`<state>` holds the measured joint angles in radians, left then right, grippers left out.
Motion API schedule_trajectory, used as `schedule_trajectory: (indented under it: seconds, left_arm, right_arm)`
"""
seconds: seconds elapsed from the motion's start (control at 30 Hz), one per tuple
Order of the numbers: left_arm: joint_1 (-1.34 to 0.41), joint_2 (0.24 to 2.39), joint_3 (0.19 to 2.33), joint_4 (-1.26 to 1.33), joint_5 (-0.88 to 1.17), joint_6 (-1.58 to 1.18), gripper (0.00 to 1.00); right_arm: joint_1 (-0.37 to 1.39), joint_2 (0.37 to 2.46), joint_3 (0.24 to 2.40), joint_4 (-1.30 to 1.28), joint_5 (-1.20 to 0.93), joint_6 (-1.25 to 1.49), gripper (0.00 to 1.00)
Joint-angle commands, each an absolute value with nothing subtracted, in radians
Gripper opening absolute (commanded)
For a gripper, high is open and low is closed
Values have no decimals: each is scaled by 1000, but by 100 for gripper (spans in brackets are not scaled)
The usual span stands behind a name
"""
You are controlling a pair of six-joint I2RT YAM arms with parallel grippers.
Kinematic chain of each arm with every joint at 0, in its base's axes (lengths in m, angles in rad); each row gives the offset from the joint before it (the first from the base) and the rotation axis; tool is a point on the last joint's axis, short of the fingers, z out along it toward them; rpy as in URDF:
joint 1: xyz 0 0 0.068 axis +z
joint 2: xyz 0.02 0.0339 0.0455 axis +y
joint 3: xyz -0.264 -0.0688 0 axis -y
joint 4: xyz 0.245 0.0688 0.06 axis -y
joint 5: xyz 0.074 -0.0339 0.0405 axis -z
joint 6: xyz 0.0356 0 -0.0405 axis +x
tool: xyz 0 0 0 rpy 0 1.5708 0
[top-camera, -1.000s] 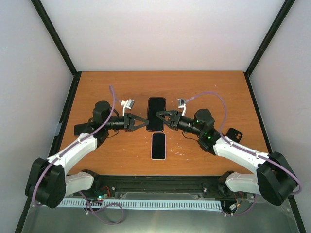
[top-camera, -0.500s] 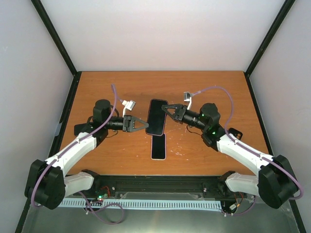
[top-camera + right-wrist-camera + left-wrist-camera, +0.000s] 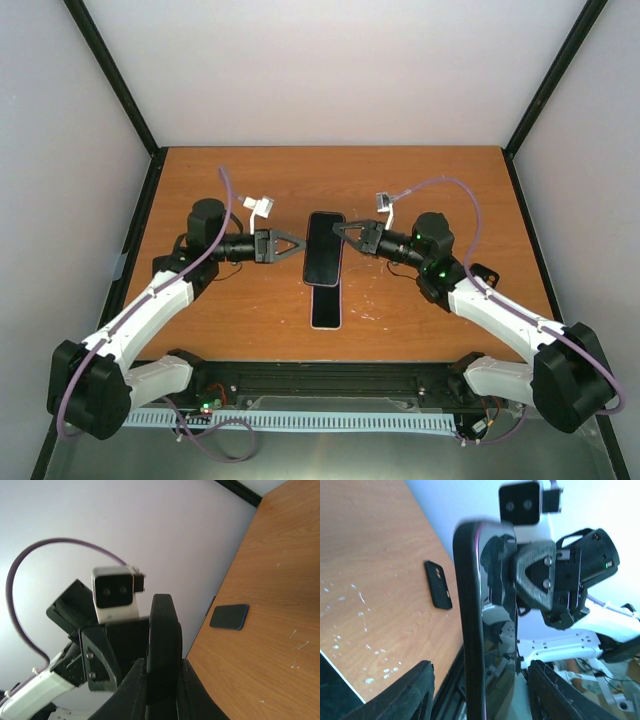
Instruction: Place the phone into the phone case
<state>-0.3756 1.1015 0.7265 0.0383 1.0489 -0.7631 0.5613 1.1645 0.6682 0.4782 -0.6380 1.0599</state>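
Observation:
The black-rimmed phone goes down toward the right in the top view next. My right gripper then releases it, as clear wood (image 3: 367, 272) beside the pale-rimmed phone lies below my gripper.
My right gripper (image 3: 342, 232) is shut on the right edge of a black-rimmed phone (image 3: 324, 250) and holds it tilted above the table. In the right wrist view its jaws (image 3: 161, 672) pinch the matte black edge (image 3: 163, 625). In the left wrist view the phone (image 3: 492, 610) shows a glossy screen with a thin pink line inside a thick black rim. My left gripper (image 3: 298, 245) is open at the phone's left edge. Its fingers (image 3: 415, 692) straddle the phone without touching it. A second phone with a pale rim (image 3: 326, 303) lies flat on the table just below.
A small black case with camera holes (image 3: 483, 277) lies on the table at the right, also in the left wrist view (image 3: 438, 585). A dark blue phone (image 3: 228, 616) lies at the left edge (image 3: 165, 266). The wooden table (image 3: 440, 180) has walls around it.
My right gripper closed on the black-rimmed phone and took it over in the air from my left gripper. My left gripper opened and let go of the phone's left edge.

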Motion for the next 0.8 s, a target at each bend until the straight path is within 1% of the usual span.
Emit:
schedule_trajectory:
  seconds: [0.0,0.1,0.2,0.3,0.47,0.57,0.6,0.67,0.73,0.77]
  left_arm:
    - [-374,1105,807,38,929,-713,53]
    - [-374,1153,835,39,923,-686,52]
    - [-374,1193,856,43,935,-674,48]
    - [-374,1212,866,49,941,-672,37]
    - [-374,1219,872,56,953,-673,20]
    - [-374,1227,871,62,969,-705,5]
    - [-374,1231,870,65,980,-713,1]
    - [-375,1234,872,53,977,-734,0]
    - [-374,1241,886,7,952,-712,0]
    - [-374,1242,890,-11,943,-705,3]
  right_arm:
    - [568,1164,650,623,-737,1085,3]
    - [579,1161,644,631,-744,1084,3]
    - [584,1163,646,627,-750,1083,3]
    - [589,1167,644,622,-749,1077,3]
    - [591,1186,642,612,-748,1069,3]
    - [592,1197,644,598,-742,1052,3]
    - [592,1200,655,565,-736,1032,3]
    - [592,1199,684,452,-695,966,3]
    - [592,1202,693,418,-665,932,3]
    - [591,1206,693,417,-657,926,3]
